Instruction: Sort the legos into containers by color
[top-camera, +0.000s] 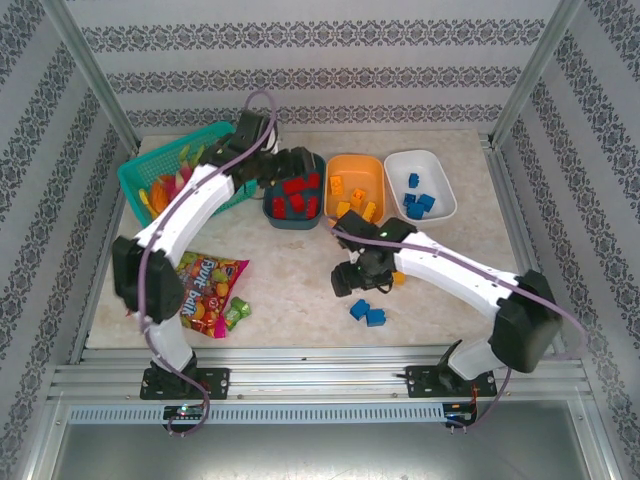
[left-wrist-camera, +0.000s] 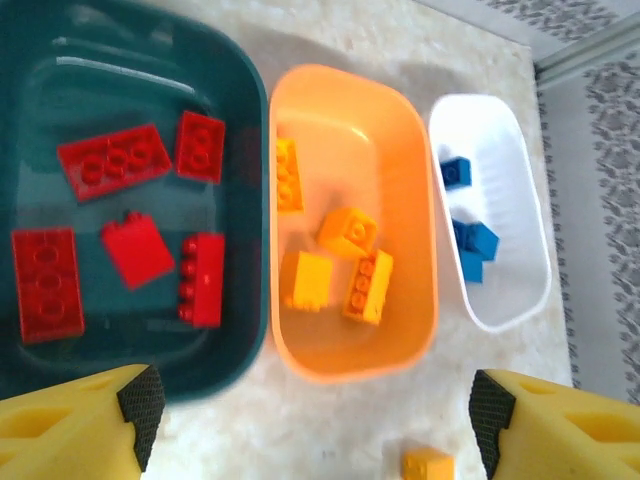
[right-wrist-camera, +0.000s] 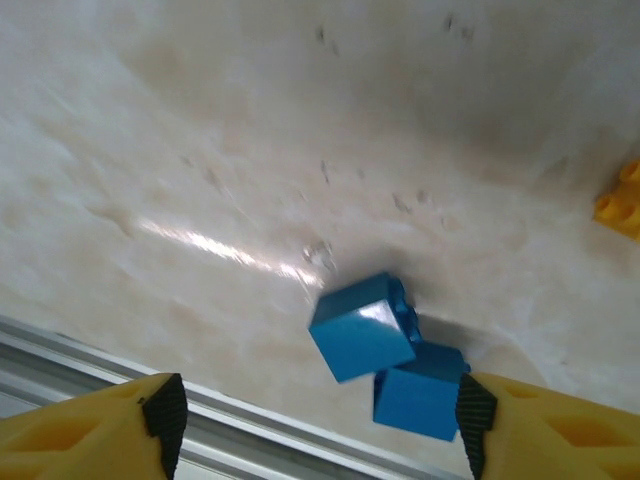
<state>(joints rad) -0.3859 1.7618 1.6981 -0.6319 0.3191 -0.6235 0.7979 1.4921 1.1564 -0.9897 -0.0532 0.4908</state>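
Note:
My right gripper sinks down and back with a turn around the blue lego farther from the bar (top-camera: 358, 309) (right-wrist-camera: 365, 328) next, since that lego's sides are at an angle to the gripper's open fingers.
The dark teal tub (top-camera: 293, 224) holds several red legos (left-wrist-camera: 113, 160). Beside it the orange tub (left-wrist-camera: 350, 350) holds several orange legos (left-wrist-camera: 347, 232). The white tub (left-wrist-camera: 500, 300) holds blue legos (left-wrist-camera: 473, 243). My left gripper (left-wrist-camera: 315, 405) hangs open above the near ends of the teal and orange tubs, with nothing between its fingers. A loose orange lego (left-wrist-camera: 427, 466) lies on the table below it. Two blue legos (right-wrist-camera: 362, 325) (right-wrist-camera: 418, 395) lie touching near the table's front edge (top-camera: 367, 313). My right gripper (right-wrist-camera: 318, 425) is open just above them.
A turquoise mesh basket (top-camera: 165, 170) with toy fruit stands at the back left. A colourful candy bag (top-camera: 205, 280) lies at the front left with a small green item (top-camera: 235, 312) beside it. A metal rail (right-wrist-camera: 100, 350) runs along the front edge.

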